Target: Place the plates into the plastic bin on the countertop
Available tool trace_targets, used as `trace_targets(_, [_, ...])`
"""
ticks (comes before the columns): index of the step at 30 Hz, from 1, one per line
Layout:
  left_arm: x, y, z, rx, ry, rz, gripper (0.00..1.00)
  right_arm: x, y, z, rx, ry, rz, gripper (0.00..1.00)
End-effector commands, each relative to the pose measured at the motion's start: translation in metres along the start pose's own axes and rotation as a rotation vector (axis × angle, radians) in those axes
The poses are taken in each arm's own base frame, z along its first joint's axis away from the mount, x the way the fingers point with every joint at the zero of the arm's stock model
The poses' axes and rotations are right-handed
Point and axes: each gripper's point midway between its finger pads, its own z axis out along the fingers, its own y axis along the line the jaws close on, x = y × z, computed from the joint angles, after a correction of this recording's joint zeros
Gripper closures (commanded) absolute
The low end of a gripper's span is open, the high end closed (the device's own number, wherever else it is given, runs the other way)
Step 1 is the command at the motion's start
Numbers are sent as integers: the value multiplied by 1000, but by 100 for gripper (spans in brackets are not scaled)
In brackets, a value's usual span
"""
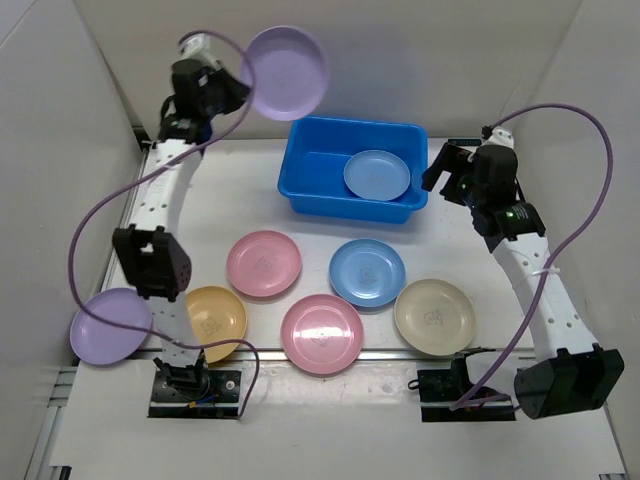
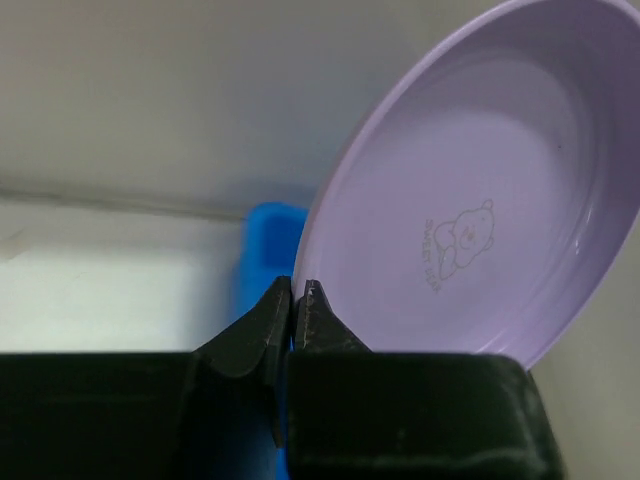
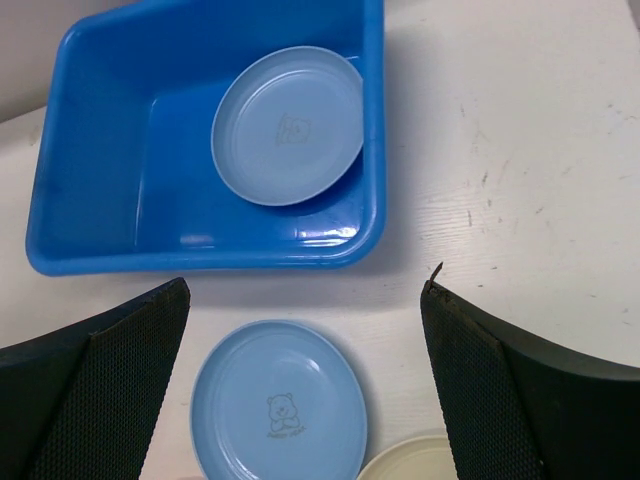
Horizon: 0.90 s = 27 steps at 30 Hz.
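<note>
The lilac plate hangs outside the bin, so the left gripper will next go to the right in the top view, then down inside the bin, over the light blue plate (image 1: 377,175).
My left gripper (image 1: 238,88) is shut on the rim of a lilac plate (image 1: 286,72) and holds it tilted in the air, left of and above the blue plastic bin (image 1: 310,172). In the left wrist view the jaws (image 2: 297,292) pinch the plate's (image 2: 470,200) edge, with the bin (image 2: 265,250) behind. A light blue plate (image 1: 377,175) leans inside the bin at its right end; it also shows in the right wrist view (image 3: 288,125). My right gripper (image 1: 436,170) is open and empty beside the bin's right end, and shows in its own view (image 3: 305,290).
Several plates lie on the white countertop (image 1: 480,260): pink (image 1: 263,263), light blue (image 1: 367,272), pink (image 1: 322,333), cream (image 1: 434,316), orange-yellow (image 1: 215,322). A second lilac plate (image 1: 110,325) sits at the left edge by the left arm. White walls enclose the back and sides.
</note>
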Motion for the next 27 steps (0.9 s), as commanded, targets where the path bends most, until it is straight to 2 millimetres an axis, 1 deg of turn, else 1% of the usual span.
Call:
trace_targets(1, [47, -56, 37, 136, 109, 80, 90, -11, -17, -17, 72, -60, 21, 1])
trace_targets(2, [62, -65, 43, 148, 142, 93, 90, -9, -21, -18, 85, -59, 29, 1])
trace_targets(3, [61, -81, 46, 179, 134, 101, 90, -11, -26, -20, 101, -66, 34, 1])
trace_targets(4, [90, -94, 58, 203, 176, 110, 90, -9, -28, -21, 105, -57, 37, 1])
trace_targets(5, [100, -101, 62, 211, 189, 109, 90, -8, -30, -23, 110, -58, 49, 1])
trace_targets(6, [102, -110, 65, 219, 182, 102, 90, -4, -34, -24, 121, -44, 50, 1])
trace_targets(7, [127, -115, 75, 228, 219, 106, 90, -3, -36, -24, 120, -39, 61, 1])
trace_targets(8, [136, -120, 79, 236, 229, 99, 90, 0, -39, -24, 128, -29, 63, 1])
trace_targets(9, [139, -128, 82, 254, 229, 84, 90, 2, -44, -24, 133, -15, 71, 1])
trace_targets(10, [151, -138, 83, 275, 242, 83, 90, 5, -45, -22, 134, -1, 72, 1])
trace_targets(11, [170, -137, 92, 273, 272, 73, 90, 6, -48, -21, 143, 7, 79, 1])
trace_targets(12, [178, -143, 96, 289, 271, 63, 90, 10, -53, -21, 157, 26, 87, 1])
trace_targets(13, [186, -144, 98, 290, 280, 61, 90, 11, -56, -20, 151, 36, 98, 1])
trace_targets(14, [205, -148, 103, 291, 297, 57, 90, 14, -56, -18, 148, 52, 107, 1])
trace_targets(15, [212, -152, 105, 294, 299, 43, 90, 17, -61, -17, 152, 67, 117, 1])
trace_targets(16, [220, -152, 109, 291, 303, 36, 90, 21, -59, -16, 125, 86, 132, 1])
trace_targets(17, [238, -149, 115, 280, 323, 23, 90, 24, -61, -15, 121, 104, 142, 1])
trace_targets(19, [252, -150, 120, 276, 334, -2, 90, 33, -61, -12, 114, 138, 141, 1])
trace_targets(20, [262, -150, 122, 258, 338, 2, 90, 36, -62, -11, 118, 147, 142, 1])
trace_targets(21, [268, -145, 127, 246, 336, 4, 90, 36, -74, -9, 149, 151, 159, 1])
trace_targets(22, [274, -142, 130, 229, 331, 9, 90, 37, -77, -9, 158, 156, 156, 1])
trace_targets(23, [275, -146, 131, 222, 317, 20, 90, 38, -78, -8, 158, 157, 158, 1])
trace_targets(24, [285, -140, 135, 202, 325, 23, 90, 40, -79, -5, 161, 169, 160, 1])
trace_targets(26, [293, -135, 136, 180, 331, 23, 90, 40, -81, -3, 164, 166, 154, 1])
trace_targets(27, [298, -130, 139, 164, 333, 25, 90, 42, -83, -1, 173, 178, 150, 1])
